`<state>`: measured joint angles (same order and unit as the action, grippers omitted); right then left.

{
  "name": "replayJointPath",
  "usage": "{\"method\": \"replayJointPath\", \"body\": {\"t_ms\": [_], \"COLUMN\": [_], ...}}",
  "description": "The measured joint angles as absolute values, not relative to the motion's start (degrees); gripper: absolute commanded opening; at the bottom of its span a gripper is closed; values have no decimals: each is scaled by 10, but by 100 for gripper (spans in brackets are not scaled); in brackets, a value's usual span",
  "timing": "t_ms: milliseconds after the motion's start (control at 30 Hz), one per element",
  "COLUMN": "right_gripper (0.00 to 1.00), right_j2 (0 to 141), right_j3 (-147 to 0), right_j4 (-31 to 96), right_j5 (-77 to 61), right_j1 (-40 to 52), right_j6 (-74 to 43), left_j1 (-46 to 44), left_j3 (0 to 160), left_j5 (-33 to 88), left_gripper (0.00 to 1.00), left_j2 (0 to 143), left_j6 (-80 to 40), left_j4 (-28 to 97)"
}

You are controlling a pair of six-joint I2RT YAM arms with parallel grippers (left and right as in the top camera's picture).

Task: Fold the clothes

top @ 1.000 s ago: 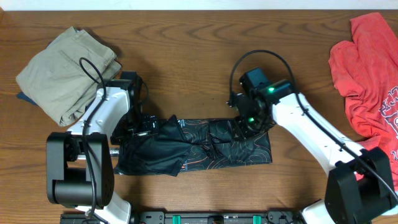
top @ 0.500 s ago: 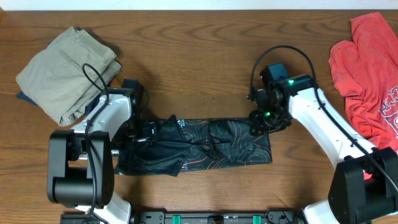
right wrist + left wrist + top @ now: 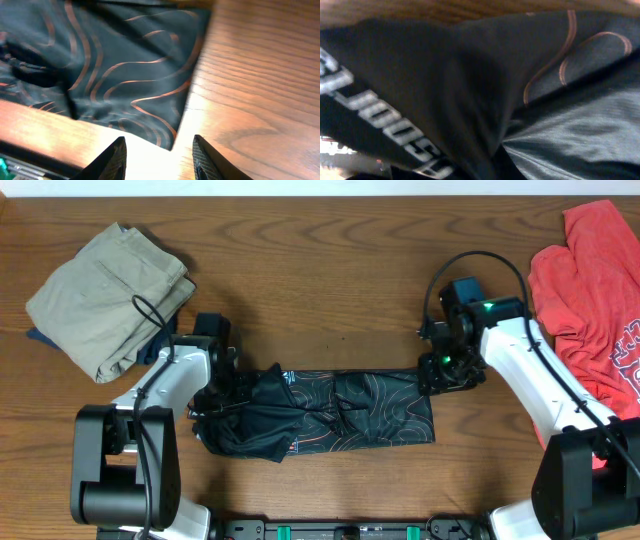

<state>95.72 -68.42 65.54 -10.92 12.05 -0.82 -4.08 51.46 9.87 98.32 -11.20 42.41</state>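
Note:
The jersey's bunched end has to go over the jersey toward its flat opposite end. My left gripper needs to lift the bunched end first.
The clothes, a black jersey with thin orange contour lines, lie as a long strip across the near middle of the table, bunched at the left end. My left gripper is at that bunched end, shut on the cloth. The left wrist view is filled with black fabric and white lettering, and its fingers are hidden. My right gripper hovers at the strip's far right corner. In the right wrist view its fingertips stand apart with nothing between them, just off a corner of the jersey.
Folded khaki trousers lie at the back left, close behind the left arm. A crumpled red shirt lies at the right edge. Bare wooden table stretches behind the jersey.
The left gripper has shut on the jersey's bunched left end. My right gripper has moved right, from over the strip to its far right corner.

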Motion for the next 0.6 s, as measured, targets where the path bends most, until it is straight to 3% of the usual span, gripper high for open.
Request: {"method": "replayJointPath", "body": {"t_ms": [367, 600], "right_gripper": [44, 46], "right_j2": [957, 957], "right_j3": [-684, -684], "right_j4": [651, 636], "right_j5": [-69, -62], "right_j1": [55, 29], "right_j6": [-9, -10], "left_j1": [-16, -43], "left_j3": [611, 723], "left_j5": [53, 45], "left_gripper": [6, 6], "left_j2": [1021, 971], "left_j6": [-120, -134], "left_j4": [591, 693]}}
